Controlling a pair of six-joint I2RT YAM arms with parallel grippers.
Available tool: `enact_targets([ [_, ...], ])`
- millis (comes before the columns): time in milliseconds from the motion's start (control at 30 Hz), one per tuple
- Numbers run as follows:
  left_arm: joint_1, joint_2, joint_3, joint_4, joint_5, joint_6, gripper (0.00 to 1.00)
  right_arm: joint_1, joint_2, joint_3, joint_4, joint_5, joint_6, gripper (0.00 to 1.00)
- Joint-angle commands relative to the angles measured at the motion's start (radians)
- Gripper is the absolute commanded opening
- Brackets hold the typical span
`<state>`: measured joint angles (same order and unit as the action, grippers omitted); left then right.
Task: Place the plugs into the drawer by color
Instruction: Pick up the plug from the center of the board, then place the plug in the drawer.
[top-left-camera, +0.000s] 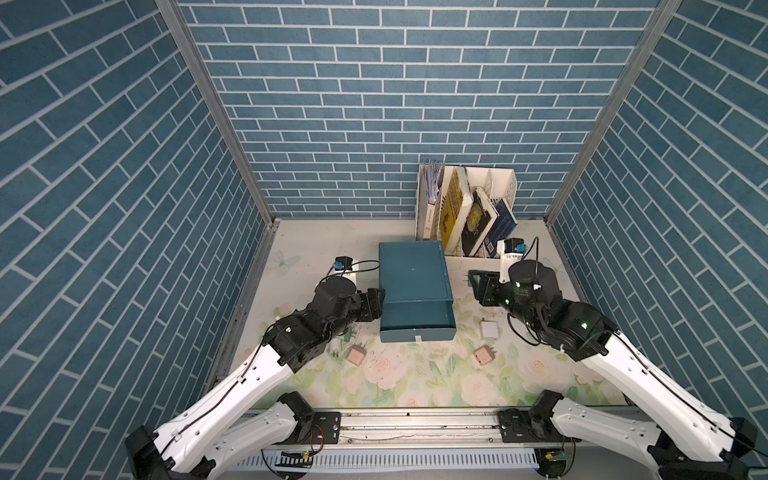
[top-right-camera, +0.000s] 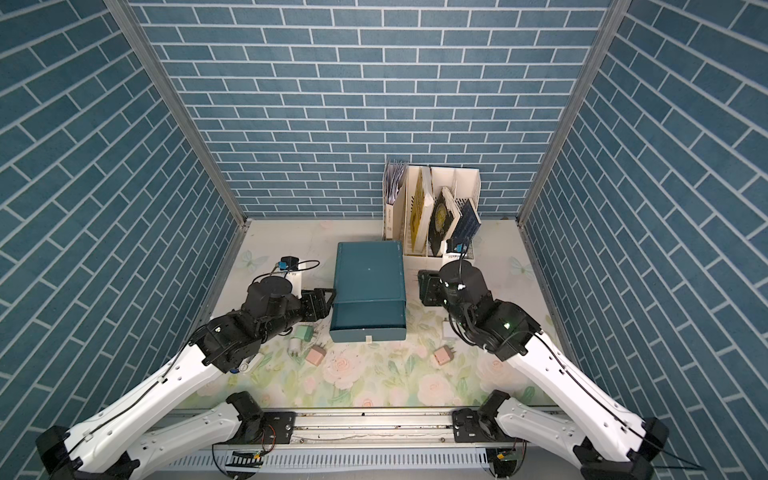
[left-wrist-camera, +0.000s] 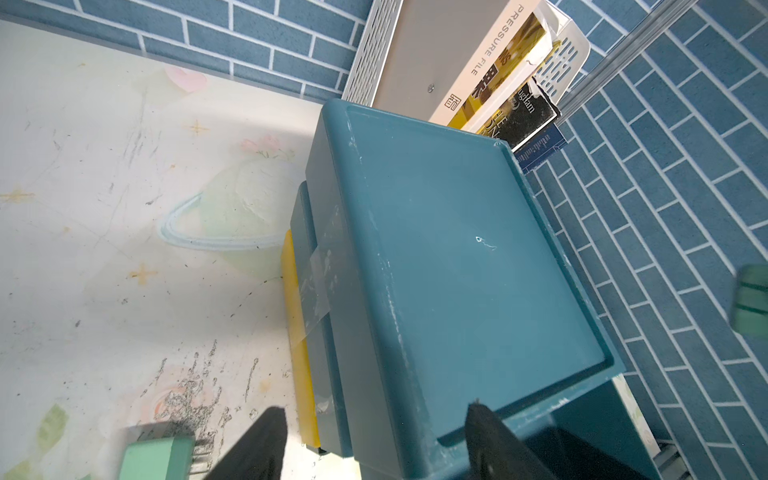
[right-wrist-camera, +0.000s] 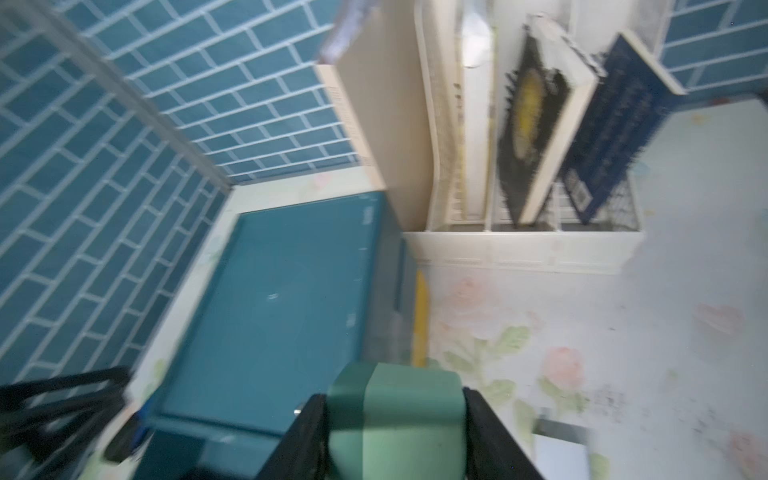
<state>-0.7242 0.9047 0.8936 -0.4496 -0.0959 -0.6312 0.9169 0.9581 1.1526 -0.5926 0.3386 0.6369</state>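
I need to move my right gripper back and across over the open inside of the front drawer next and let go of the mint green plug, because that drawer is pulled out.
The dark teal drawer (top-left-camera: 413, 282) stands mid-table with one drawer pulled out at its front (top-left-camera: 415, 322). My right gripper (right-wrist-camera: 395, 428) is shut on a mint green plug (right-wrist-camera: 399, 415), hovering just right of the cabinet (top-left-camera: 473, 282). My left gripper (left-wrist-camera: 378, 442) is open at the cabinet's left side (top-left-camera: 379, 300), its fingers straddling the upper edge. On the mat lie another mint green plug (top-right-camera: 303, 332), a white plug (top-right-camera: 295, 345) and a pink plug (top-left-camera: 356, 356) at the left. A white plug (top-left-camera: 490, 329) and a pink plug (top-left-camera: 483, 355) lie at the right.
A white file rack (top-left-camera: 509, 183) with books stands against the back wall, right behind the cabinet. A yellow strip (left-wrist-camera: 299, 332) lies under the cabinet's base. Brick-patterned walls close in the left, right and back sides.
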Motion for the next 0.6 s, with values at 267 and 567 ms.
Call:
enact_targets([
  [267, -0.001, -0.032, -0.007, 0.01, 0.013, -0.009, 0.73, 0.423, 0.255, 0.143, -0.076, 0.308, 0.148, 0.1],
  [567, -0.001, -0.049, -0.013, -0.014, 0.022, 0.01, 0.74, 0.422, 0.298, 0.08, -0.1, 0.312, 0.255, 0.4],
])
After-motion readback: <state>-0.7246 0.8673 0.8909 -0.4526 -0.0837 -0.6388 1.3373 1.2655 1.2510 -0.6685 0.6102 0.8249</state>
